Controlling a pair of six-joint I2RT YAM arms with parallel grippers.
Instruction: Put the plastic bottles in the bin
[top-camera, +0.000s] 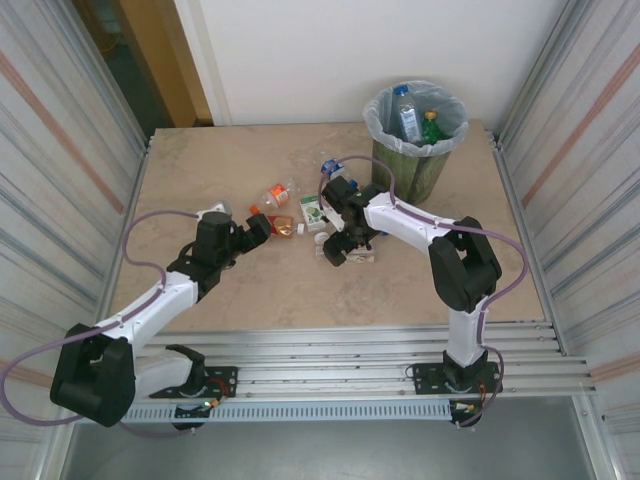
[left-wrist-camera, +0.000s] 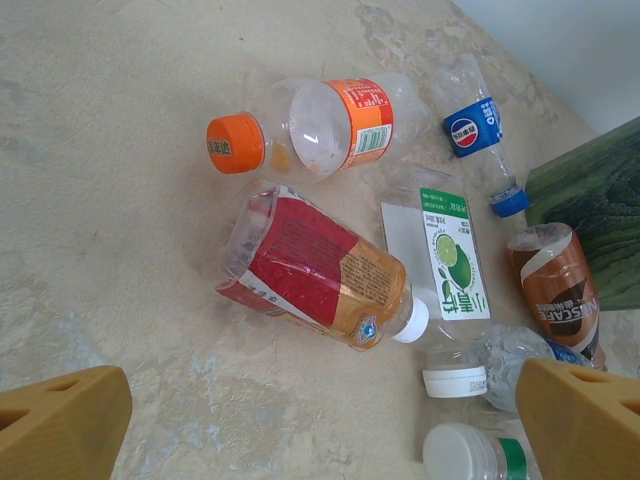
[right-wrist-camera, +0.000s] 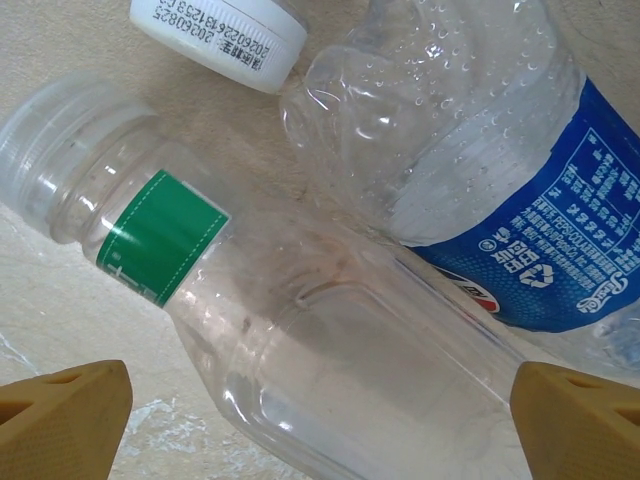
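Note:
The clear bottle lies at an angle below my right gripper, so next the gripper turns square across it and lowers onto the bottle's shoulder beside the green band.
Several crushed plastic bottles lie in a cluster mid-table. My left gripper (left-wrist-camera: 320, 430) (top-camera: 262, 228) is open, just short of a red-labelled bottle (left-wrist-camera: 310, 270). Beyond it lie an orange-capped bottle (left-wrist-camera: 320, 125), a blue-labelled bottle (left-wrist-camera: 478, 130), a lime-labelled bottle (left-wrist-camera: 445, 255) and a brown bottle (left-wrist-camera: 555, 290). My right gripper (right-wrist-camera: 320, 420) (top-camera: 338, 250) is open and straddles a clear bottle with a green band (right-wrist-camera: 330, 350). A blue-labelled clear bottle (right-wrist-camera: 520, 190) lies against it. The dark green bin (top-camera: 415, 165) stands at the back right, with two bottles (top-camera: 405, 115) inside.
Striped curtains close in both sides of the table. A metal rail runs along the near edge by the arm bases. The lime-labelled bottle's white cap (right-wrist-camera: 220, 35) lies beside the right gripper's bottle. The table's far left part (top-camera: 200, 170) is bare stone-patterned surface.

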